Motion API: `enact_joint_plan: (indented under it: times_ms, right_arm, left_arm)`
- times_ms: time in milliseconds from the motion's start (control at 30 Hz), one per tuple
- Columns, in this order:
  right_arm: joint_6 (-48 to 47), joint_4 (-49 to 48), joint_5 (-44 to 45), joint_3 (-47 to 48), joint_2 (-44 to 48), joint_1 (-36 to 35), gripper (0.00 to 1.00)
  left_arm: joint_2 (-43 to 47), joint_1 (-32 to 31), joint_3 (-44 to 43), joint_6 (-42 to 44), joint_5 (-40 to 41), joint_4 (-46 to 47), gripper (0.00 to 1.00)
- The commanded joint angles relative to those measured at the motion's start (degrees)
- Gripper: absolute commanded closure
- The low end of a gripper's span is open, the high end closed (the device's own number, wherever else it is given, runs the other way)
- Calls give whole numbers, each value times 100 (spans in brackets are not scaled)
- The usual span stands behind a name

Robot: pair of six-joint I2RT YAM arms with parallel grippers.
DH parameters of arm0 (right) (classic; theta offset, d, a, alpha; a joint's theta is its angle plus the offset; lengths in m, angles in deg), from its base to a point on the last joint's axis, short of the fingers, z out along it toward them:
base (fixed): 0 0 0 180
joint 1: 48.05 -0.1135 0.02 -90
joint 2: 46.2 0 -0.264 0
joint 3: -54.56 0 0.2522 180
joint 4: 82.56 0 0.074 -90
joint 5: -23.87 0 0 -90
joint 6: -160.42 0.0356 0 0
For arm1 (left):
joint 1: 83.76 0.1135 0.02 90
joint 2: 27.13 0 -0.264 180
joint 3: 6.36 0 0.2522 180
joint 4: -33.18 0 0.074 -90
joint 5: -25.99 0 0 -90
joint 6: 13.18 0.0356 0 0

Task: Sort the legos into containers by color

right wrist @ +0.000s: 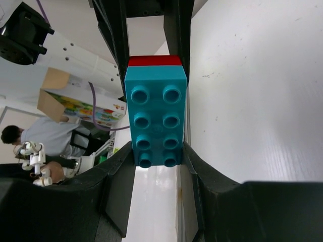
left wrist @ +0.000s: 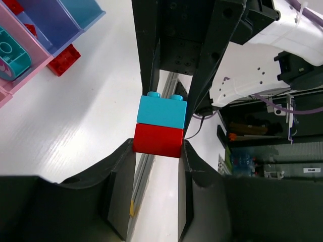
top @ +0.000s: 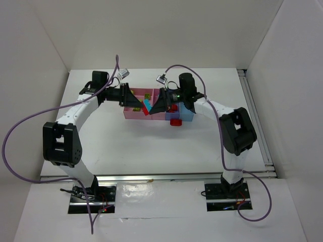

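Observation:
I need to pull my right gripper away from the red brick first. Then I need to tilt it downward and lower it over the pink bin, where a cyan brick lies.
A cyan brick (right wrist: 154, 118) and a red brick (left wrist: 157, 140) are stuck together and held in the air between both grippers, above the row of bins (top: 132, 114). My left gripper (left wrist: 158, 146) is shut on the red brick. My right gripper (right wrist: 157, 151) is shut on the cyan brick, which also shows in the left wrist view (left wrist: 162, 111) and in the top view (top: 147, 107). Each wrist view shows the other gripper's black fingers gripping the far brick.
A loose red brick (top: 175, 121) lies on the table in front of the bins, also in the left wrist view (left wrist: 64, 59). The pink bin (left wrist: 22, 75) holds a cyan brick (left wrist: 11, 55). The periwinkle bin (left wrist: 48, 20) and light blue bin (left wrist: 83, 10) lie beside it.

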Motion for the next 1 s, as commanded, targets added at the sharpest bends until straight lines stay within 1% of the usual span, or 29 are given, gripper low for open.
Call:
enact_joint_plan:
  times_ms: [0,133,267,433,467,500,567,600,667,700,733,767,800,833,900,967]
  right_arm:
    - [83,-337,220,-49,197,49,91]
    - [83,-416,343,-49,249,171,91]
    - [83,-363,536,-277,452,401,91]
    - [-259,15,1194,-225,531,480,91]
    - [-259,15,1326,-225,531,480,93]
    - [-207,15,1414,-225,531,480,93]
    - [-268,163,1844,-59,479,480,93]
    - [-364,547,2002,29,478,480,90]
    - [-627,1058,2721,370,295,480,80]
    - [-742,1452,2959,451,293,428,80]
    - [-838,1683,3632,539,215,357,80]
    - [-892,1859,3899,618,214,357,80]
    - [-892,1774,4033,619,162,357,83]
    - [-753,1721,4347,558,162,357,83]
    - [-752,1667,4551,496,75,304,83]
    - [-813,1956,4798,793,-84,251,83]
  left_arm:
    - [128,-29,-41,73,-324,33,100]
    - [76,32,-94,73,-219,-28,100]
    - [259,191,37,21,-25,-29,100]
    - [313,463,213,-41,203,-29,100]
    - [313,464,213,-41,203,-29,100]
    - [313,516,274,-41,203,-29,100]
    - [313,516,328,-94,255,-29,100]
    - [374,516,328,-94,256,-29,100]
    - [444,577,380,-94,405,-108,100]
    - [497,578,380,-94,492,-256,100]
    - [584,578,380,-33,737,-257,100]
    - [585,578,380,-32,835,-327,100]
    - [655,578,320,-32,940,-397,100]
    - [656,578,267,-93,1089,-450,100]
    - [787,578,266,-181,1213,-451,100]
    - [840,578,135,-304,1528,-451,100]
